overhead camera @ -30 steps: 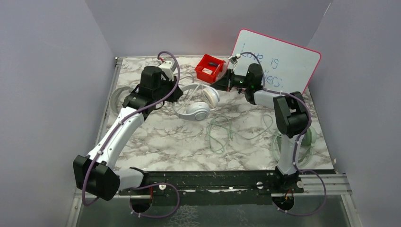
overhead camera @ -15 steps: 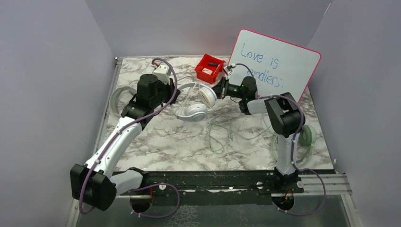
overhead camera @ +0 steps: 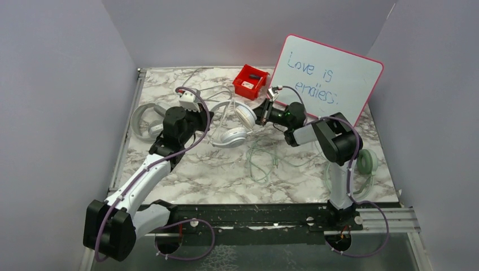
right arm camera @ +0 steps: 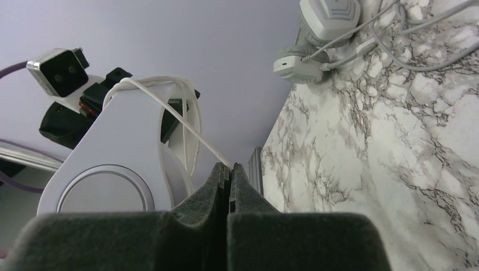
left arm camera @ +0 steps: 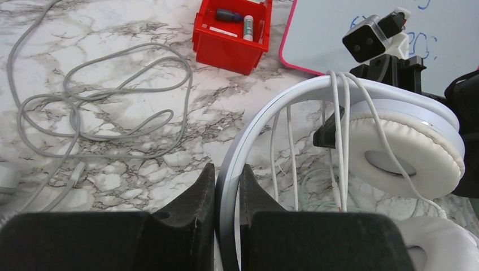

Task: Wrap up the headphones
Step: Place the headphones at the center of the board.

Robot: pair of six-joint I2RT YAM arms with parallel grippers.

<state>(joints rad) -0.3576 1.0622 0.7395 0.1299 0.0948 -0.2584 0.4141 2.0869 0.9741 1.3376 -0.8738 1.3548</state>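
Next, my left gripper brings the headphones down onto the bare tabletop by the red bin point(left arm camera: 227, 107) below it. Then it frees the headband point(left arm camera: 265, 121), which is already wrapped in cable.
The white headphones point(overhead camera: 236, 124) are held up over the table's far middle. My left gripper point(overhead camera: 208, 117) is shut on their headband point(left arm camera: 265, 121), gripping it between both fingers point(left arm camera: 227, 183). The thin white cable point(left arm camera: 339, 107) runs in several turns over the headband beside the padded cup point(left arm camera: 404, 144). My right gripper point(overhead camera: 260, 113) is shut on this white cable point(right arm camera: 192, 132) just right of the cup point(right arm camera: 107, 169), and the cable runs taut from its tips point(right arm camera: 230, 168).
A grey-green pair point(overhead camera: 144, 118) lies at the far left with its loose cable point(left arm camera: 101, 101). A mint pair point(overhead camera: 364, 164) lies at the right, its cable point(overhead camera: 265, 158) in the middle. A red bin point(overhead camera: 250, 81) and a whiteboard point(overhead camera: 330, 79) stand at the back.
My left arm has drawn back toward the near left with the headband in its grip. My right gripper has followed left and nearer, still holding the cable.
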